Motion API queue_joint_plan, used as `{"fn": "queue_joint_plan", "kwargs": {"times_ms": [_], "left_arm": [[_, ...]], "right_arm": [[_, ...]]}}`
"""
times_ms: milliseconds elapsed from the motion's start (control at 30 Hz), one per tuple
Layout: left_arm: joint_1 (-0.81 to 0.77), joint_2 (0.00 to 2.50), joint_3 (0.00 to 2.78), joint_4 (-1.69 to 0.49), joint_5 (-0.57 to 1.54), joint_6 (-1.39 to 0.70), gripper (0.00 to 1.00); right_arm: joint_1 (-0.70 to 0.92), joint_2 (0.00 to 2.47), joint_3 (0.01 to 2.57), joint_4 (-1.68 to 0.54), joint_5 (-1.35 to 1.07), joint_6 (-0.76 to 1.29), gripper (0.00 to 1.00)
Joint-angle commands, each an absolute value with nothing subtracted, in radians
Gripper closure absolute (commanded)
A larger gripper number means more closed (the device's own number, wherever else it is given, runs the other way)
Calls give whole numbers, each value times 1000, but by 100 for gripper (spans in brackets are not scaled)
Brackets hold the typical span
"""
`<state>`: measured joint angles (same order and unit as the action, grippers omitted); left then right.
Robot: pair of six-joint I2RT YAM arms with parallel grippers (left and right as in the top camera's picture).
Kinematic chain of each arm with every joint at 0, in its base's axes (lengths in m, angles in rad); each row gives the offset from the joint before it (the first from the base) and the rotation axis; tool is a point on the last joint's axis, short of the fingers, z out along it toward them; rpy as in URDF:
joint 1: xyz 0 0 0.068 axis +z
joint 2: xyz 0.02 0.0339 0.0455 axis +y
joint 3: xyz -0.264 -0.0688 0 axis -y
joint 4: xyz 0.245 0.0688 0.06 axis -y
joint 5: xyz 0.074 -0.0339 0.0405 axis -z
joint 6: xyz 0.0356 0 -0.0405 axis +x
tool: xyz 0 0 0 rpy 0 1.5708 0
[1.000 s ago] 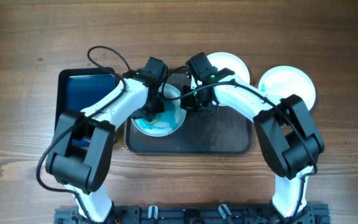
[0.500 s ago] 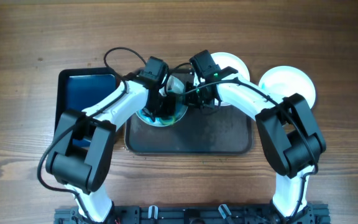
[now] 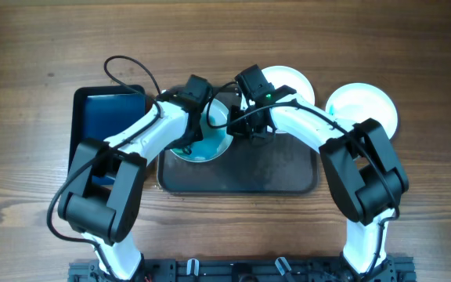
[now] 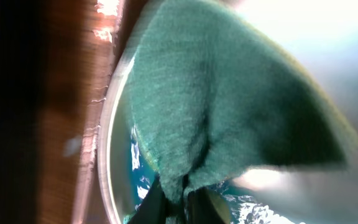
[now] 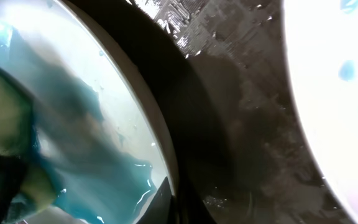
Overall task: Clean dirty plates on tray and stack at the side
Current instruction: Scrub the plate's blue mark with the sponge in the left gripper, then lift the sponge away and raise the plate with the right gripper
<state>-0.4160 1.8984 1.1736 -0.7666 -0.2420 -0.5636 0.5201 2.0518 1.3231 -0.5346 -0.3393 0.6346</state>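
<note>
The third plate (image 3: pixel 362 115) is beside the tray, right of my right gripper in the overhead view, so that gripper next needs to lift the smeared plate's rim, carry it there and let go.
A white plate (image 3: pixel 214 146) smeared with teal lies on the left part of the dark tray (image 3: pixel 272 171). My left gripper (image 3: pixel 191 141) is shut on a green cloth (image 4: pixel 216 106) and presses it onto this plate (image 4: pixel 107 155). My right gripper (image 3: pixel 251 133) is shut on the plate's right rim (image 5: pixel 160 143); its jaws (image 5: pixel 178 202) pinch the edge. A second white plate (image 3: pixel 290 81) with a blue spot (image 5: pixel 340 93) sits at the tray's far edge. A third plate (image 3: pixel 362 106) lies on the wood table to the right.
A smaller black tray with a blue bottom (image 3: pixel 108 117) stands left of the big tray. The big tray's wet dark floor (image 5: pixel 247 124) shows between the two plates. Both arms cross over the tray's side edges.
My left gripper has swept the cloth back and forth across the plate, spreading the teal smear. The right gripper has stayed on the rim.
</note>
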Motion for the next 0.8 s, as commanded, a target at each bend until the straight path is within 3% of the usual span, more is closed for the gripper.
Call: {"fn": "queue_joint_plan", "kwargs": {"times_ms": [0,67,267,533,633,767], "left_arm": [[-411,1924,1159,-604,273,-328,96],[-411,1924,1159,-506,301,-314,96],[-408,1921,1166,-382,9,-429,96],[-243,1801,1396,-732,-6,-430,96],[-150,1727,1437,-757,27,-431,96],[-73,1679,1436,-763,118,-430,96]], "right_arm": [[513,2069,1335,-535,-339,628,96],[513,2069,1335,-536,-339,628,96],[513,2070,1335,-542,-339,628,96],[513,2068,1336,-542,-369,593,96],[530,2039,1356,-549,-352,513,96],[581,1945,1401,-655,-43,440,96]]}}
